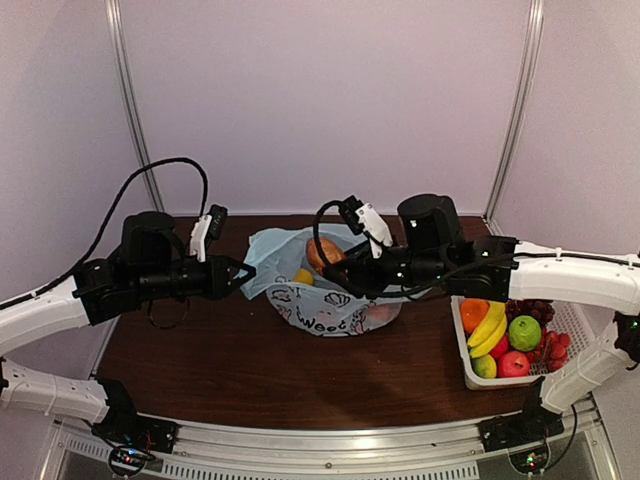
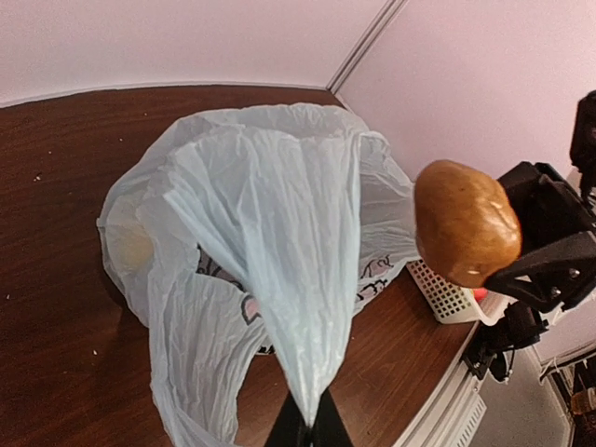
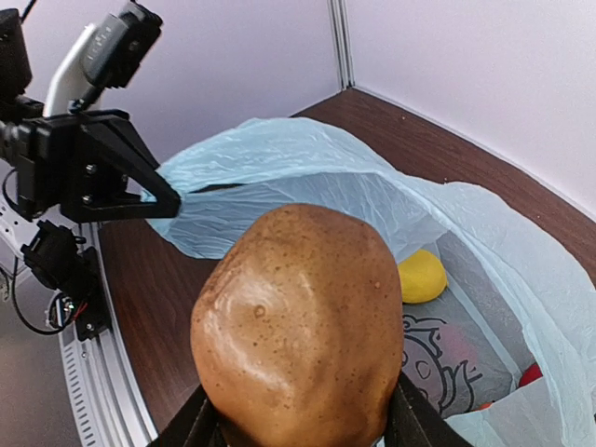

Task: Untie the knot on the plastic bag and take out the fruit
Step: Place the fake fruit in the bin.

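The right gripper swings to the right in the top view over the basket's end past the red fruit next and releases the brown fruit [image 1: 322, 252] where room shows.
The light blue plastic bag [image 1: 325, 300] [image 3: 307, 172] lies mid-table with its mouth open; no knot shows. My left gripper [image 1: 243, 277] [image 2: 308, 414] is shut on a stretched flap of the bag [image 2: 279, 233], pulling it leftward. My right gripper [image 1: 338, 266] [image 3: 303, 424] is shut on a brown oval fruit [image 1: 322, 252] [image 2: 466, 222] [image 3: 298, 326], held above the bag's opening. A yellow lemon [image 3: 421, 276] [image 1: 303, 276] lies inside the bag, beside something red [image 3: 529, 374].
A white mesh basket [image 1: 462, 345] [image 2: 447, 296] stands at the right front, holding a banana [image 1: 488, 325], an orange [image 1: 473, 312], a green apple [image 1: 524, 332], dark grapes [image 1: 535, 308] and red fruit [image 1: 513, 363]. White walls close in the table's back and sides.
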{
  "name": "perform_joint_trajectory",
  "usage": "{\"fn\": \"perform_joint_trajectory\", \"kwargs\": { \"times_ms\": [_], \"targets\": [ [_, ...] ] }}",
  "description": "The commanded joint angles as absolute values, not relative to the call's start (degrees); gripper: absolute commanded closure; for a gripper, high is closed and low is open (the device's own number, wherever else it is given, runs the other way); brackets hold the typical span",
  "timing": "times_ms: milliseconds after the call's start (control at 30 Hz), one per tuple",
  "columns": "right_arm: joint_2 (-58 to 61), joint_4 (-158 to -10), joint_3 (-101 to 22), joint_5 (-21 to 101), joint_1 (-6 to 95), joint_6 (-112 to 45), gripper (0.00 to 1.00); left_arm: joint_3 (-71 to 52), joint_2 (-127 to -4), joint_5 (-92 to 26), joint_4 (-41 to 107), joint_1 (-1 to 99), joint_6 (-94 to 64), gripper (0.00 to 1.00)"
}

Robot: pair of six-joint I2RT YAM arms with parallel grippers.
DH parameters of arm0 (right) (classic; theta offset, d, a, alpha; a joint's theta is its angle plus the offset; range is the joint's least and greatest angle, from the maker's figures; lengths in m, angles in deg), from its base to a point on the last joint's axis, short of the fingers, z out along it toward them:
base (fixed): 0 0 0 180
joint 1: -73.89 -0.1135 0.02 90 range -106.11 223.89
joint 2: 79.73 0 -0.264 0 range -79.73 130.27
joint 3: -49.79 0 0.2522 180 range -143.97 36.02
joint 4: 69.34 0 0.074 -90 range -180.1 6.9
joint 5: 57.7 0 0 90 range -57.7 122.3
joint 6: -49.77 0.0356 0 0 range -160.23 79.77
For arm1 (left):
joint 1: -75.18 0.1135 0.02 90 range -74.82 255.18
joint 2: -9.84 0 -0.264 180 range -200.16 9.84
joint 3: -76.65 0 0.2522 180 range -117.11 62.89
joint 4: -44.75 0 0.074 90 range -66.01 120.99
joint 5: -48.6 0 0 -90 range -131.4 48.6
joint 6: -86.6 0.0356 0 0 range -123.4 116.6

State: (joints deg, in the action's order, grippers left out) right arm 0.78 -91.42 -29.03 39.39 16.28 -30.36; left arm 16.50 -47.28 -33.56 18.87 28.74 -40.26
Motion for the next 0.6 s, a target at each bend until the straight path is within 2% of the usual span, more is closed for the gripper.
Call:
{"fn": "perform_joint_trajectory", "kwargs": {
  "times_ms": [0,133,333,567],
  "targets": [
    [-6.0,-91.4,-28.0,37.9,15.1,-26.8,0.6,13.7,-49.2,-38.4,19.6,29.0,-42.9,1.0],
    [-13.1,-97.5,-27.7,31.9,15.1,-24.9,0.6,13.3,-51.4,-39.2,19.9,29.0,-44.0,1.0],
    [-23.2,-111.9,-25.7,14.1,16.2,-20.9,0.59,14.7,-51.8,-39.6,21.2,29.1,-44.9,1.0],
    [-32.4,-124.1,-18.6,9.2,26.6,-13.7,0.6,15.5,-51.1,-39.4,20.8,29.1,-45.0,1.0]
  ]
}}
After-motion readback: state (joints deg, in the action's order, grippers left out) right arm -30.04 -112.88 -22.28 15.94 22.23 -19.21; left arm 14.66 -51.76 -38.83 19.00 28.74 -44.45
